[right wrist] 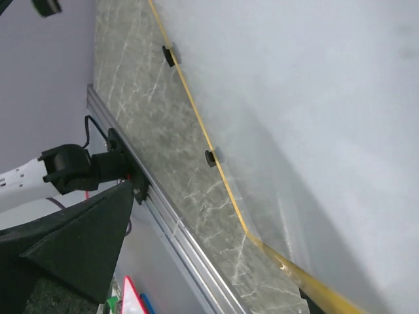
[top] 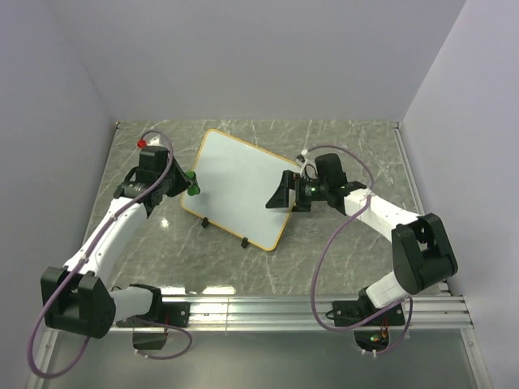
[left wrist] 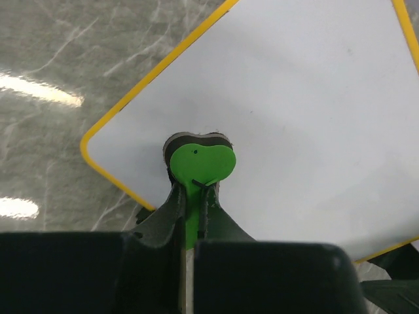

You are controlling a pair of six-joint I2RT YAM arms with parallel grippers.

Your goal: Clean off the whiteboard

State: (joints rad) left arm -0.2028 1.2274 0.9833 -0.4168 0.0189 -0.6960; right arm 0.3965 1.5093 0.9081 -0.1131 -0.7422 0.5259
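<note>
The eraser goes back and to my left gripper's left in the top view next, over bare tabletop, and that gripper releases it, since the board [left wrist: 294,111] looks clean.
The whiteboard [top: 239,182], white with a thin yellow frame, lies tilted at the table's middle. Two black clip feet [top: 206,222] sit on its near edge. I see no dark marks on it. My left gripper [top: 188,185] is shut on the small green eraser [top: 193,183], which it holds above the board by its left edge. In the left wrist view the eraser [left wrist: 200,163] is held above the board [left wrist: 294,111] near a rounded corner. My right gripper [top: 284,193] is at the board's right edge, jaws wide apart. In the right wrist view [right wrist: 216,248] the board's yellow edge [right wrist: 226,190] runs between them.
A small red part is fixed to my left arm's wrist. A metal rail [top: 324,308] runs along the near edge, where both arm bases are bolted. Grey walls close in the table on three sides.
</note>
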